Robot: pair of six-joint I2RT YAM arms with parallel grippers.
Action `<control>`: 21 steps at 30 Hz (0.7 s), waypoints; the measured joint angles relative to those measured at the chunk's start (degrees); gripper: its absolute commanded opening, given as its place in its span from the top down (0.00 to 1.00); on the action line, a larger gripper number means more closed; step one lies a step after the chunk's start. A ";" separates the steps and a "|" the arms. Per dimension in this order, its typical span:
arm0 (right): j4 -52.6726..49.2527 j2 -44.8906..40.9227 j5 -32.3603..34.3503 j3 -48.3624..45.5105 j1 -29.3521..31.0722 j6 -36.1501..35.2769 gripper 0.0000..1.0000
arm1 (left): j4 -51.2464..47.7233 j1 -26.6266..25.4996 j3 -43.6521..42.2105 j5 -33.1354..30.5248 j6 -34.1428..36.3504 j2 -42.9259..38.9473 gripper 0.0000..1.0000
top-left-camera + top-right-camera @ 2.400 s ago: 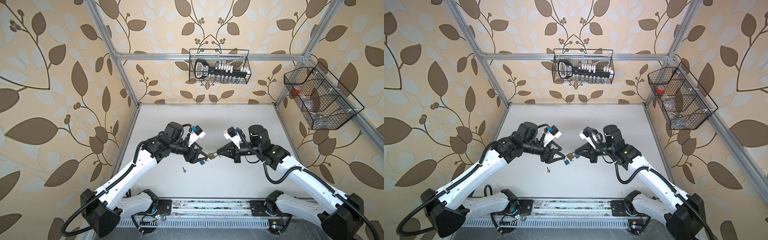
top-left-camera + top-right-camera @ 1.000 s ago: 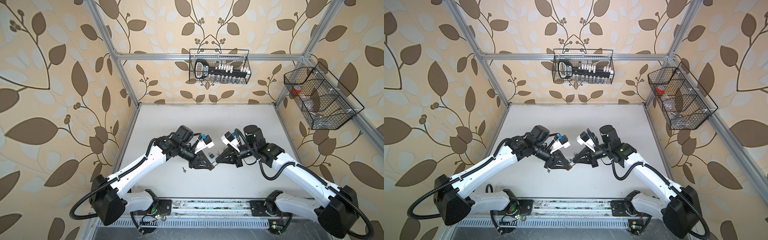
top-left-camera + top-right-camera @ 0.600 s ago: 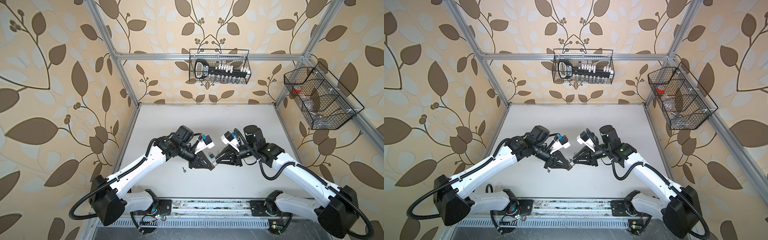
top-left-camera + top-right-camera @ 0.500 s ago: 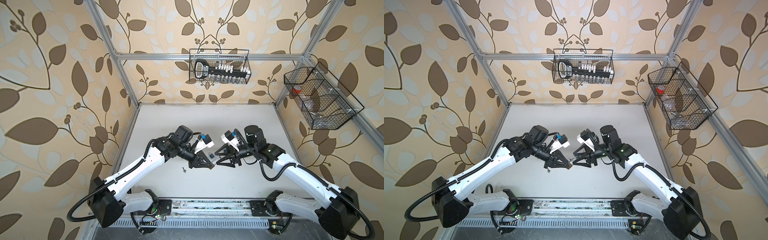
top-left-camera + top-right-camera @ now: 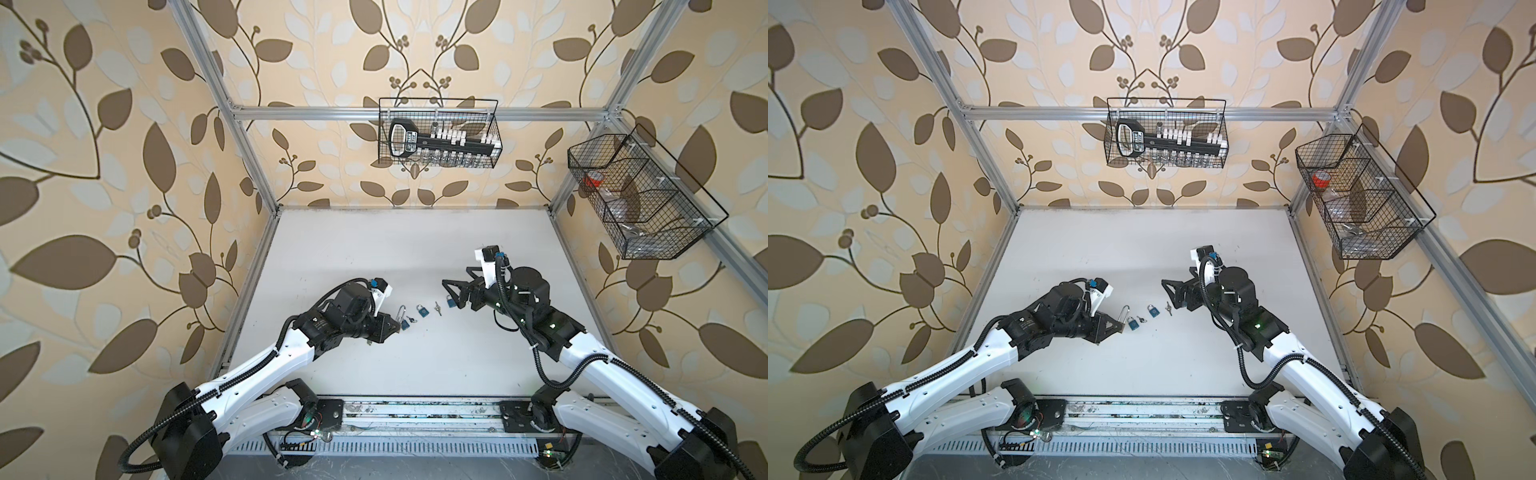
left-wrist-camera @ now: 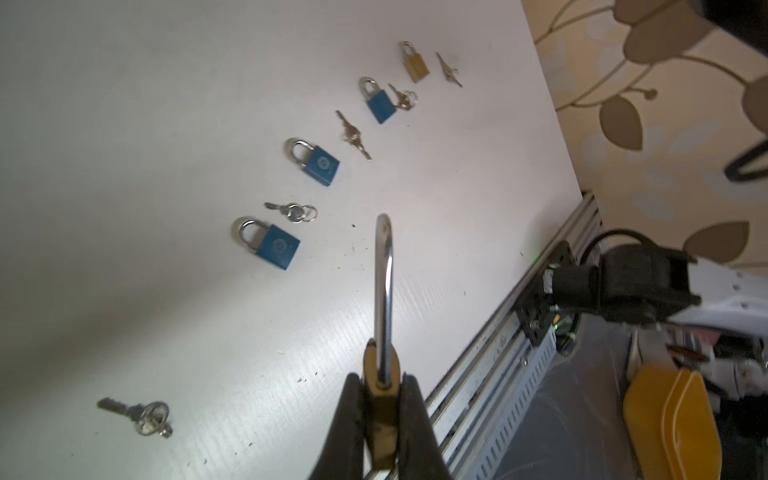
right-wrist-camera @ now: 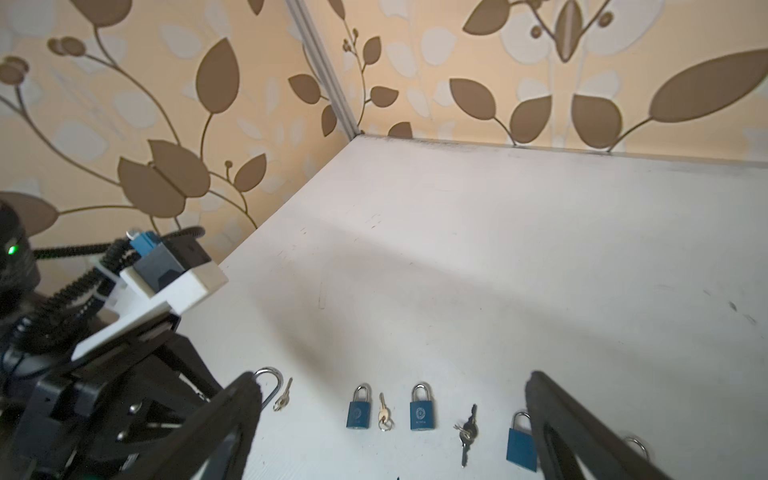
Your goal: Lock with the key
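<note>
The clear spot [image 5: 1115,336] [image 6: 206,329] beside the loose key is below, so the robot's left gripper will next turn its fingers downward, lower the brass padlock onto the table and release it.
My left gripper [image 6: 380,399] is shut on the body of a brass padlock [image 6: 383,291], whose long steel shackle points away from the fingers. In both top views the padlock [image 5: 401,314] [image 5: 1124,314] is held low over the table, left of the middle, at the tip of the left gripper [image 5: 394,329] [image 5: 1118,328]. A small key [image 6: 137,412] on a ring lies loose on the table near it; the right wrist view shows the key [image 7: 283,399] beside the shackle. My right gripper [image 7: 392,380] [image 5: 453,291] is open, empty, and well to the right.
Between the grippers lies a row of three blue padlocks [image 6: 276,247] [image 6: 320,164] [image 6: 380,104] with key bunches [image 6: 295,212] beside them, then a small brass padlock [image 6: 415,66]. Wire baskets [image 5: 438,133] [image 5: 640,199] hang on the walls. An aluminium rail [image 5: 415,415] runs along the front edge.
The right gripper has opened and pulled back to the right, away from the padlock. The left gripper has kept hold of the padlock and moved down with it.
</note>
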 measured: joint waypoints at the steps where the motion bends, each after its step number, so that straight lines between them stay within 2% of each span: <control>1: 0.22 0.07 1.20 -0.20 0.00 1.05 0.00 | 0.09 0.00 -0.96 -1.68 -2.40 -0.42 1.00; 6: 0.55 0.87 4.74 -0.61 0.00 3.91 0.01 | -0.04 0.00 -2.19 -8.57 -12.07 -0.74 1.00; 9: 0.48 1.29 5.70 -0.61 0.00 4.68 0.01 | 0.83 0.00 -2.19 -10.93 -15.54 1.57 1.00; 15: 0.55 0.74 6.86 -0.98 0.00 5.20 0.00 | 2.58 -1.14 -2.19 -12.37 -20.96 8.55 1.00; 21: 2.08 -2.19 8.48 -4.31 0.00 6.45 0.00 | 4.33 -1.14 -2.21 -12.55 -23.45 12.52 1.00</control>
